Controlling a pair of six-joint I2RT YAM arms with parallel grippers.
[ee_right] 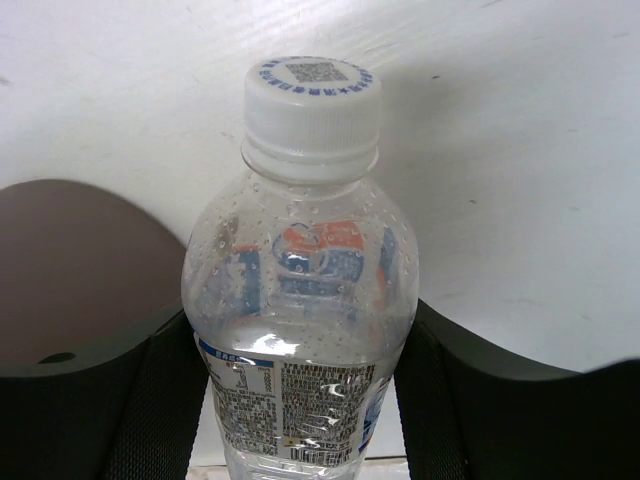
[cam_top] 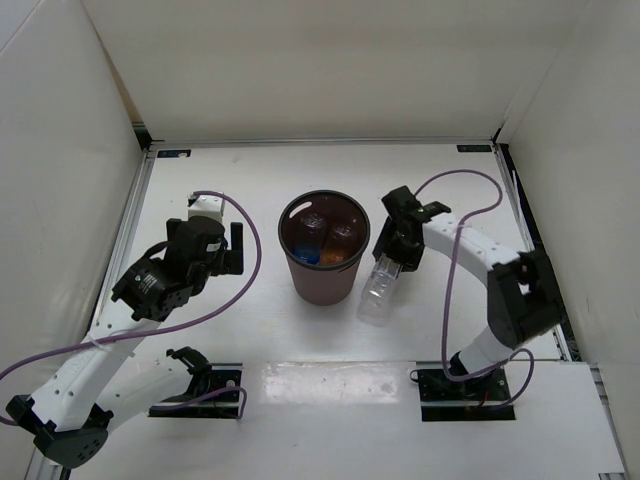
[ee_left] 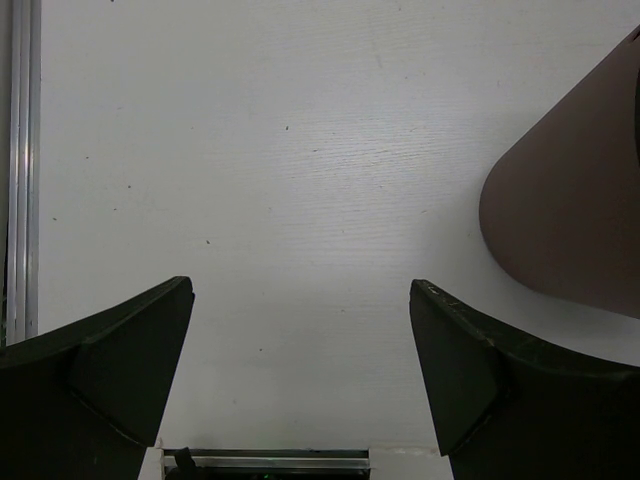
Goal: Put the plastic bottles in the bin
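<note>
My right gripper lifts the clear bottle above the bin's rim next, since it is low beside the bin's outer side, then lowers it over the bin's opening [cam_top: 324,231].
The maroon bin [cam_top: 322,283] stands mid-table. Inside it lie a clear bottle with a blue label [cam_top: 307,243] and a short orange bottle [cam_top: 345,248]. My right gripper [cam_top: 393,252] is shut on a clear bottle with a white cap [cam_top: 378,290], just right of the bin and outside it. In the right wrist view the gripper [ee_right: 300,400] pinches the bottle [ee_right: 300,300] by its labelled body, with the cap [ee_right: 312,100] pointing away and the bin wall [ee_right: 70,260] at left. My left gripper [cam_top: 233,250] is open and empty, left of the bin, over bare table [ee_left: 300,330].
The bin's side [ee_left: 570,220] shows at right in the left wrist view. White walls enclose the table on three sides. Purple cables loop above both arms. The arm bases sit at the near edge.
</note>
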